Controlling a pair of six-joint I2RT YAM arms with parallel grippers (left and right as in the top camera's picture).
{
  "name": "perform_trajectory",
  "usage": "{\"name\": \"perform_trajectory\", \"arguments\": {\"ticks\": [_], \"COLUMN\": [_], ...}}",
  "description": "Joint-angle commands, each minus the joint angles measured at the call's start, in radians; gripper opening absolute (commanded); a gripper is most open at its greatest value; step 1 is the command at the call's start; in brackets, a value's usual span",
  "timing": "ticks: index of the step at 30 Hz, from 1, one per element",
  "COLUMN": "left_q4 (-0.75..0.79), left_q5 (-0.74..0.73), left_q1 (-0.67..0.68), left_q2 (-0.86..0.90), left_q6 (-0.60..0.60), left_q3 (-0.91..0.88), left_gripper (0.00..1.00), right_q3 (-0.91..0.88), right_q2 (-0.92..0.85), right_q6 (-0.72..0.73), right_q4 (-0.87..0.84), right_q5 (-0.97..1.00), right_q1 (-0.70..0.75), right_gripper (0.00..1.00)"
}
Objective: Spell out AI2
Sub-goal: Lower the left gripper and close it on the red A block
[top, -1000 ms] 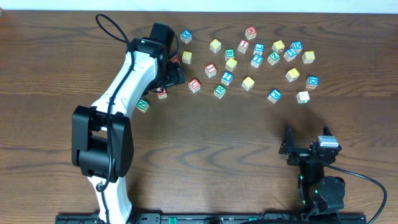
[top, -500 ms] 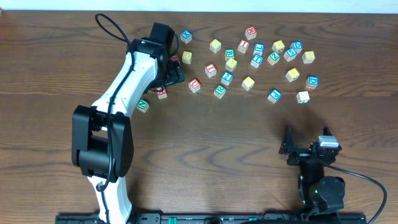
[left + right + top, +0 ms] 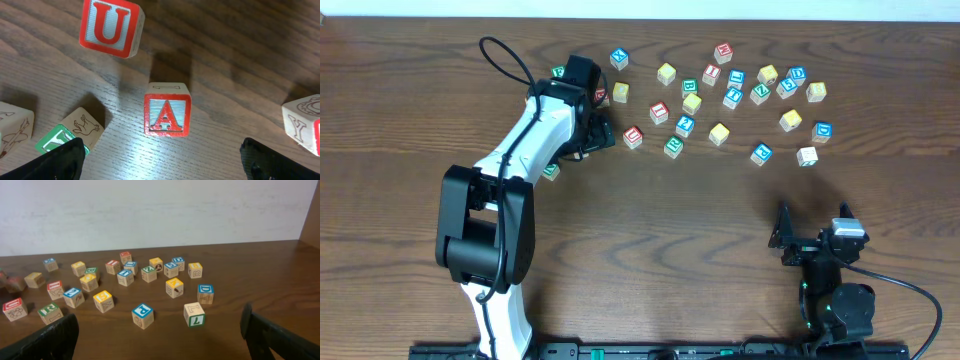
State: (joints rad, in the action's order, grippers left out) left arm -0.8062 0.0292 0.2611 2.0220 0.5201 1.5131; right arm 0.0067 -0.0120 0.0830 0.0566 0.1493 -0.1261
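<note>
The red letter A block (image 3: 167, 113) is centred between the open fingers of my left gripper, with bare wood on both sides. My left gripper will go down around it next and close.
A red letter A block (image 3: 167, 115) lies on the wood just ahead of my left gripper (image 3: 162, 167), centred between its two fingers. The fingers are spread wide and hold nothing. A red U block (image 3: 111, 25) sits beyond it to the left. In the overhead view my left gripper (image 3: 595, 130) hangs at the left end of the block scatter, and the arm hides the A block. My right gripper (image 3: 160, 347) is open and empty, high over the table at the front right (image 3: 790, 240), well short of the blocks.
A green block (image 3: 65, 135) and a Y block (image 3: 305, 122) flank the A block. Ahead of the right gripper are a blue P block (image 3: 142, 312), a green-faced block (image 3: 194, 314) and a blue D block (image 3: 205, 291). Several more blocks (image 3: 720, 133) spread across the far table.
The left arm has shifted slightly toward the near side, now covering the red block by its wrist and uncovering a green block behind it. The right arm has not moved.
</note>
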Motion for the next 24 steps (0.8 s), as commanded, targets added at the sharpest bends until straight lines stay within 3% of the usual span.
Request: {"name": "perform_trajectory", "arguments": {"ticks": [1,24], "left_q4": [0.014,0.101], "left_q5": [0.008,0.008], "left_q1": [0.0,0.0], "left_q2": [0.005,0.088], "left_q6": [-0.041,-0.04], "left_q3": [-0.004,-0.004], "left_gripper": [0.98,0.99], "right_q3": [-0.001,-0.001], "right_q2": [0.005,0.005], "right_q6": [-0.002,-0.002], "right_q4": [0.005,0.005], "right_q5": [0.001,0.001], "right_q1": [0.01,0.01], "right_gripper": [0.99,0.99]}}
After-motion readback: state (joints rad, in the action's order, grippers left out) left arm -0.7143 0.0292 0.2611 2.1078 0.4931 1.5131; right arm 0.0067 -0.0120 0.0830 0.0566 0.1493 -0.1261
